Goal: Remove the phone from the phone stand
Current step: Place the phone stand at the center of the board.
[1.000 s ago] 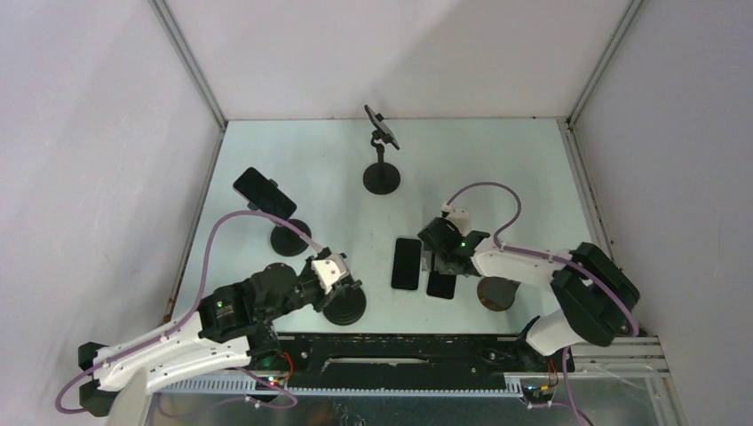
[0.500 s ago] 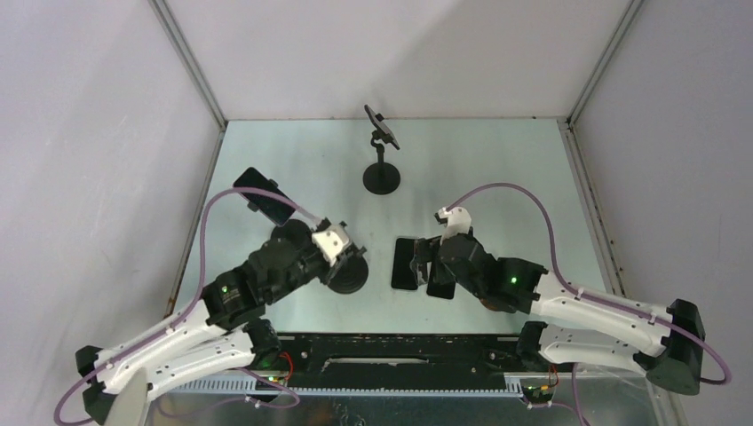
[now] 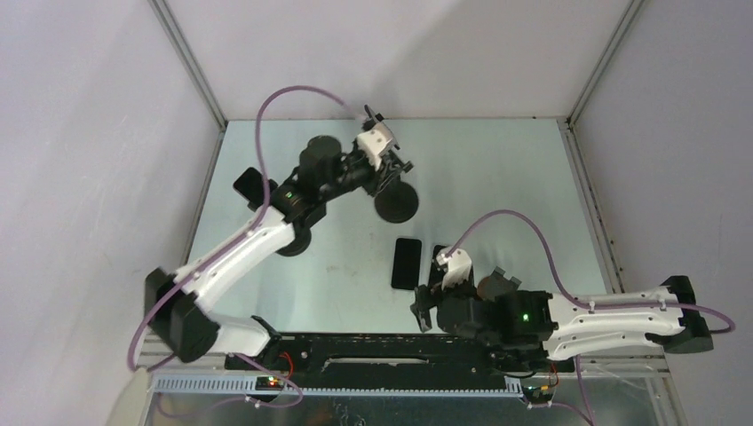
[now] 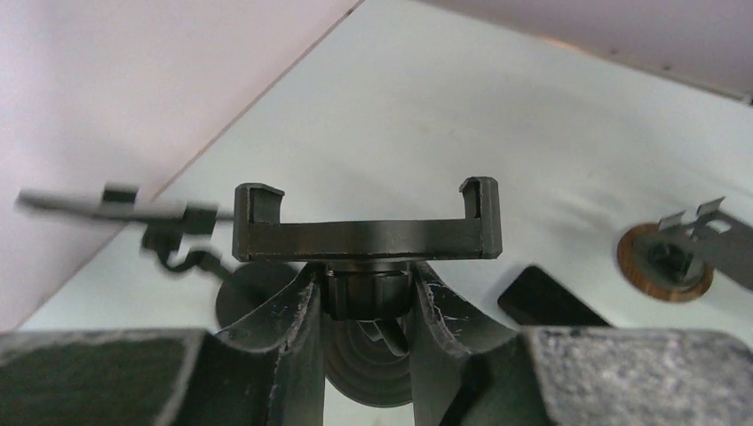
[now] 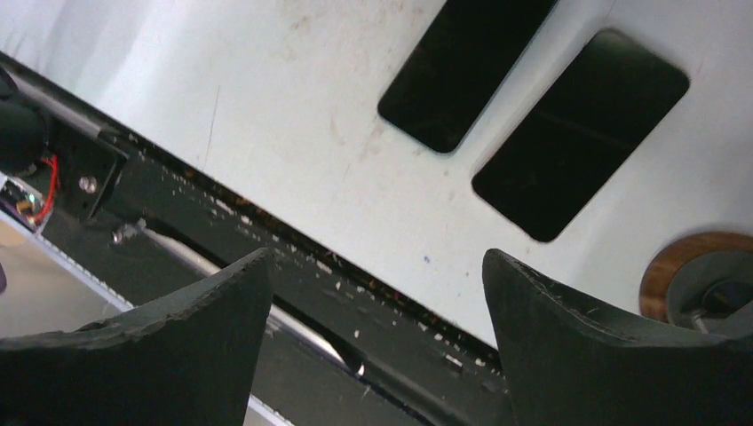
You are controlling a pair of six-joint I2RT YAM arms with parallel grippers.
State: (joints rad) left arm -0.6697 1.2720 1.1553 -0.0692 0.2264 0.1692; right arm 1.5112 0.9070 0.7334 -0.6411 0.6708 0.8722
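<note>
I need to move my left gripper over and down, clear of the third phone stand, and then let go, since bare tabletop lies below it and to its right in the top view.
A black phone (image 3: 249,185) sits in a phone stand at the left of the table, partly hidden behind my left arm. My left gripper (image 3: 389,167) is at the back, shut on the neck of another phone stand (image 4: 364,238) whose cradle is empty; its round base (image 3: 397,205) hangs below. Two more phones (image 3: 407,264) lie flat mid-table, seen also in the right wrist view as a pair of phones (image 5: 463,73). My right gripper (image 3: 424,307) hovers open over the near table edge, with nothing between its fingers (image 5: 542,328).
A third stand (image 3: 373,118) stands at the back wall, close beside the held one; its thin top (image 4: 107,204) is blurred. A brown-based stand (image 4: 668,263) with an empty cradle sits at the near right. The black rail (image 5: 293,266) runs along the near edge.
My left arm swung from the near left to the back of the table, carrying the empty stand. My right arm drew back from the flat phones toward the near edge.
</note>
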